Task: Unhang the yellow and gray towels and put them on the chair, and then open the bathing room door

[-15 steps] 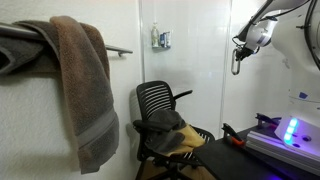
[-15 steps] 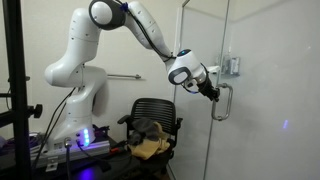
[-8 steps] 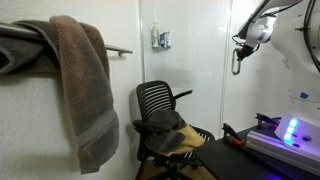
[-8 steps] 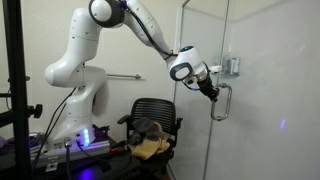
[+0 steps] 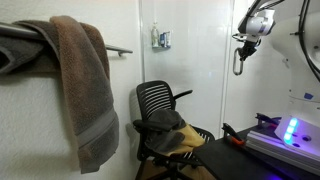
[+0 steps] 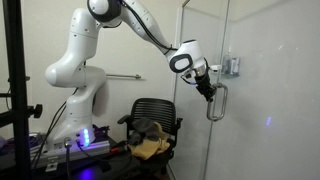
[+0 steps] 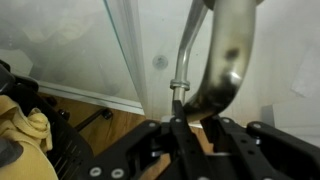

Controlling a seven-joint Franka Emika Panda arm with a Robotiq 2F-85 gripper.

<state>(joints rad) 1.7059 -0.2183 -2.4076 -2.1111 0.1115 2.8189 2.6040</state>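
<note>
My gripper is closed on the silver bar handle (image 6: pixel 214 104). I will pull it back toward the robot base so the clear glass door (image 6: pixel 265 60) swings along with it, and then let go.
My gripper (image 6: pixel 207 90) is shut on the short silver bar handle (image 6: pixel 214 104) of the clear glass shower door (image 6: pixel 265 60). In the wrist view its fingers (image 7: pixel 178 125) clamp the curved upper end of the handle (image 7: pixel 218 55). The gripper (image 5: pixel 240 42) and the handle (image 5: pixel 237 62) also show high up in an exterior view. The yellow towel (image 5: pixel 186 141) and the gray towel (image 5: pixel 165 121) lie on the seat of the black chair (image 5: pixel 156 98). Both towels, yellow (image 6: pixel 148 148) and gray (image 6: pixel 150 127), lie bunched together on that seat.
A large brown towel (image 5: pixel 88 85) hangs over a wall rail (image 5: pixel 120 50). A small metal fixture (image 5: pixel 161 39) sits on the white wall panel behind the chair. The robot base (image 6: pixel 75 100) stands on a bench with a blue light (image 5: pixel 292 130). A black stand (image 6: pixel 15 90) rises nearby.
The jaws have closed onto the door handle. The gripper has drawn the handle a little toward the robot.
</note>
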